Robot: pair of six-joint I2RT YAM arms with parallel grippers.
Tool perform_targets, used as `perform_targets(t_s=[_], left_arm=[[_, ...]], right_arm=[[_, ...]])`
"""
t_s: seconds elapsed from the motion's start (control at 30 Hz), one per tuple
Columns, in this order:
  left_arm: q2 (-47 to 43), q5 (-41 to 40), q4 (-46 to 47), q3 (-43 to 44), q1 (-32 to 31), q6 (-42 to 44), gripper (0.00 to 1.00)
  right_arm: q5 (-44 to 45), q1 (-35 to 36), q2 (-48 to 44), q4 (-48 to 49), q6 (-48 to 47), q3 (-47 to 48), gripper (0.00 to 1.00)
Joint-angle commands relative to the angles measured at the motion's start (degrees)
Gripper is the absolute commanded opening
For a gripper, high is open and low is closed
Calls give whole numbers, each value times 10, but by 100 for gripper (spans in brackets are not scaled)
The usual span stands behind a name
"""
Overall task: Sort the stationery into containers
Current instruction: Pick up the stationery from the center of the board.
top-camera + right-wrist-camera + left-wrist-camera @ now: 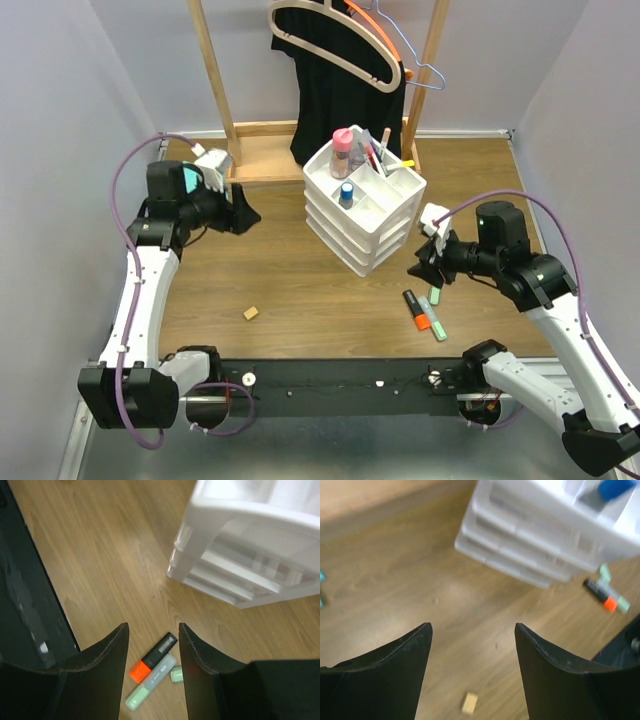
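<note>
I should next move my left gripper back and down from its height, with its open fingers around the tan eraser cube (250, 313), because the cube lies loose on the tabletop outside the organiser (365, 215).
The white three-drawer organiser (365, 215) stands mid-table; its top tray holds a pink-capped bottle (342, 152), a blue-capped tube (346, 193) and several pens (378, 152). An orange highlighter (416, 310) and a green highlighter (435, 320) lie side by side on the table to its right front, with a small green bottle (176, 674) beside them. A tan eraser cube (250, 313) lies at front left. My right gripper (425, 262) is open above the highlighters (152, 659). My left gripper (245, 213) is open, left of the organiser, high above the eraser (469, 703).
A wooden rack (228, 90) with hangers and a black garment (345, 100) stands behind the organiser. The black base rail (340, 385) runs along the near edge. Grey walls close both sides.
</note>
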Motion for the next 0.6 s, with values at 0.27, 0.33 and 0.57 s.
perform_targets(t_s=[0.27,0.33,0.57], left_arm=[[63,-155,-397,-8,-40,438,75],[80,-156,-425,-14,-47,464,73],[72,-276,-341,-120,-202,381,71]], right_arm=[[-57,-1,43,-57,-198,-3,53],[-63,-2,57,-22,-184,-2,54],[-55,-2,88,31,-165,12,54]])
